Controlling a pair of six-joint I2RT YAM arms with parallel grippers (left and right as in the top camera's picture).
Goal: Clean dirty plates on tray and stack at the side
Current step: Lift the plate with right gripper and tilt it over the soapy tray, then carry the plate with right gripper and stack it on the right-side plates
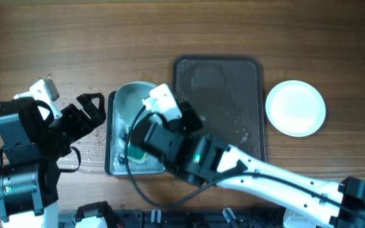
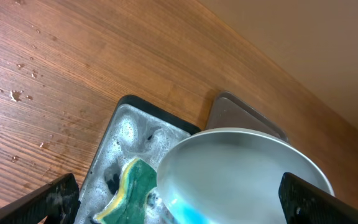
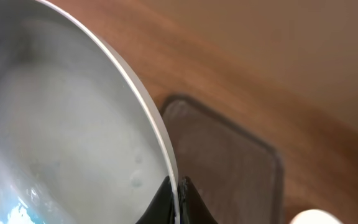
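Washed plates stack on the clean white plate (image 1: 296, 107). My right gripper will next lift from the basin (image 1: 111, 136), move over the tray and bring the plate down there.
My right gripper (image 1: 146, 121) (image 3: 176, 198) is shut on the rim of a wet white plate (image 1: 132, 96) (image 3: 55, 124) (image 2: 241, 174) and holds it tilted over the soapy basin (image 1: 111, 136) (image 2: 114, 143). A green and yellow sponge (image 2: 132, 186) (image 1: 137, 155) lies in the basin's foam, partly under the plate. My left gripper (image 1: 89, 111) (image 2: 179, 205) is open and empty at the basin's left side. The dark tray (image 1: 233, 107) (image 3: 229, 155) (image 2: 238, 112) stands to the right, wet and bare. A clean white plate (image 1: 296, 107) lies on the table right of the tray.
Water drops and foam specks (image 1: 92, 142) (image 2: 17, 93) lie on the wooden table left of the basin. The right arm (image 1: 265, 177) stretches across the front of the table from the right.
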